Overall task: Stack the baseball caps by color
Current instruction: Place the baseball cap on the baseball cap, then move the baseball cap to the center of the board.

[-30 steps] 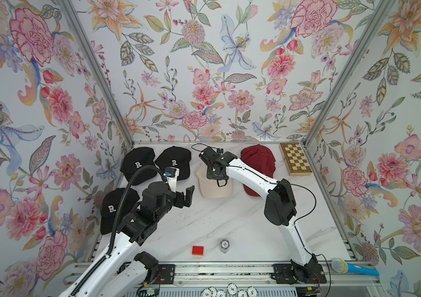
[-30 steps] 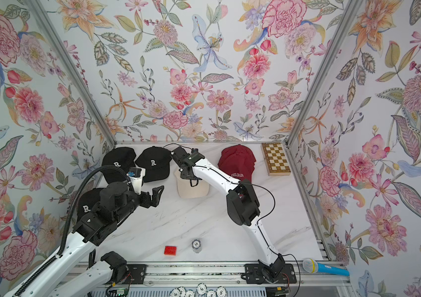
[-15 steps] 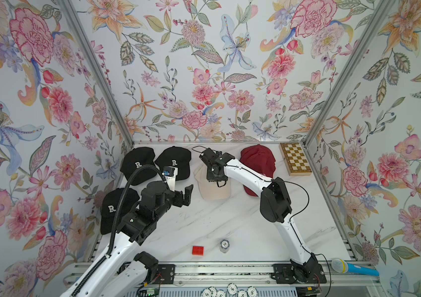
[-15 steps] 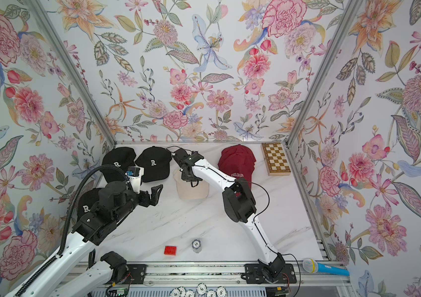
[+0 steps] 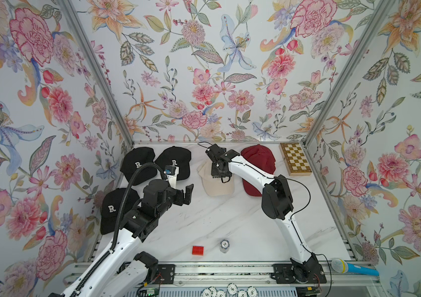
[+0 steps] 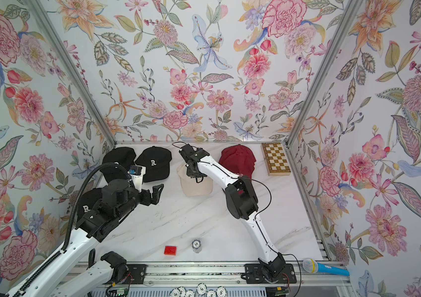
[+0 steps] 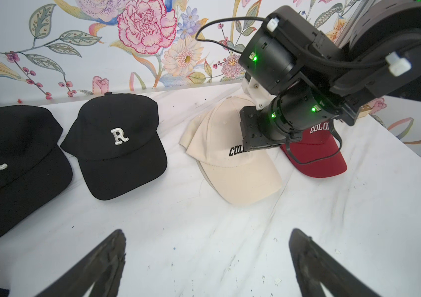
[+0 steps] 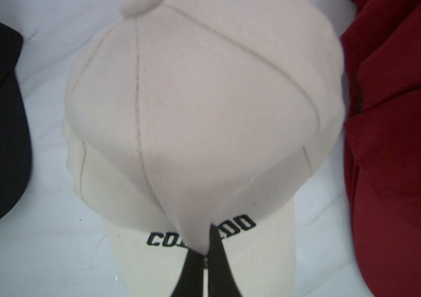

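My right gripper draws the upper cream cap slightly outward and toward the dark red cap [image 8: 398, 138] next. It then releases the upper cream cap's front [image 8: 204, 102], since it lies on another cream cap.
Three black caps with a white "R" lie at the left in both top views [image 5: 137, 164] [image 5: 174, 162] [image 5: 112, 208]. A cream cap [image 5: 218, 186] lettered "COLORADO" lies mid-table on a second cream cap [image 7: 191, 133], whose edge shows beside it. My right gripper [image 8: 205, 246] is shut on the upper cream cap's crown [image 8: 204, 102], just above the lettering. A dark red cap [image 5: 258, 159] sits right of it, partly behind the right arm. My left gripper [image 7: 206, 231] hangs open over bare table, in front of the black caps [image 6: 152, 163].
A wooden chessboard [image 5: 295, 159] lies at the back right corner. A red block [image 5: 197, 250] and a poker chip stack [image 5: 224, 245] sit near the front edge. A blue microphone [image 5: 353, 267] rests on the front rail. Floral walls enclose three sides.
The right arm's elbow has shifted slightly while its gripper stays shut on the cream cap. The left arm has hardly moved.
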{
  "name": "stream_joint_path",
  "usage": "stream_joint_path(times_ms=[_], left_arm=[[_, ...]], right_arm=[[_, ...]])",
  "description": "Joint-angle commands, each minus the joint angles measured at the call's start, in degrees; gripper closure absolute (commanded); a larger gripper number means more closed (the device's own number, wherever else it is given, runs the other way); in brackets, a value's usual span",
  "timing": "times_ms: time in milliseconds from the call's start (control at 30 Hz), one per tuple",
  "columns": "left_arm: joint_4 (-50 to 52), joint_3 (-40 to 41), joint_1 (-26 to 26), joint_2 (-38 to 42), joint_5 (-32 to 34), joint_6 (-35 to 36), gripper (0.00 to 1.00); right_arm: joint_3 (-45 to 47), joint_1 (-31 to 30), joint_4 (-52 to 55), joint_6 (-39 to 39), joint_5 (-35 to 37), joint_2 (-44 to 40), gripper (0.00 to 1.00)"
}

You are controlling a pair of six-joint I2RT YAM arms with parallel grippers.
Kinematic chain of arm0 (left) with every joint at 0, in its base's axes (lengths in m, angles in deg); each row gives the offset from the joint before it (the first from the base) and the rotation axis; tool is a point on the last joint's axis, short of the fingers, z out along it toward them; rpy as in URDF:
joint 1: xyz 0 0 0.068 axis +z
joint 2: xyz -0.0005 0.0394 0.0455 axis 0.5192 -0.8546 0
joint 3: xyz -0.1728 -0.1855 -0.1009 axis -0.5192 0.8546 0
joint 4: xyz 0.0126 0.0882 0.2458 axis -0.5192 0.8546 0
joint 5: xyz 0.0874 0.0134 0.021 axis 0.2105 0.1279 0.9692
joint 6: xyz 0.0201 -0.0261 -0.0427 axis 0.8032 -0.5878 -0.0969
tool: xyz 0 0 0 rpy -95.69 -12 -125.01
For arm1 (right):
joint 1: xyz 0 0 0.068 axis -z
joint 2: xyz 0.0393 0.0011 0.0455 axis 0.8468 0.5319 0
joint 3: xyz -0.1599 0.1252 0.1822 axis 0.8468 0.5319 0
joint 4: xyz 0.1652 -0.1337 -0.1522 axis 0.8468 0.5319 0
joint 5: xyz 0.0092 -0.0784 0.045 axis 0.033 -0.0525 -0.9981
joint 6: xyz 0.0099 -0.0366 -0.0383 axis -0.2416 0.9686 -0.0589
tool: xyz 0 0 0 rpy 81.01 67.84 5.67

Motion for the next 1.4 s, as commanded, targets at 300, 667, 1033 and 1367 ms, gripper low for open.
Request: stream_joint_path(times_ms=[300, 667, 1033, 1367], left_arm=[[-3.39, -4.19, 1.35, -4.59, -0.91, 1.44, 0.0], [-4.15, -5.54, 2.67, -7.47, -2.63, 1.88, 0.0], [-6.33, -4.68, 3.69, -7.78, -4.82, 1.89, 0.0], [-9.27, -5.88, 3.87, -11.02, -5.59, 3.1, 0.0]], right_arm=[[-1.31, 2.61, 0.69, 3.91, -2.38, 2.38, 0.9], [-2.51, 2.65, 0.81, 3.05, -4.23, -1.7, 0.39], [-2.13, 2.65, 2.59, 5.51, -3.53, -10.21, 0.09], [1.74, 1.69, 2.55, 11.14, -2.44, -20.87, 0.01]])
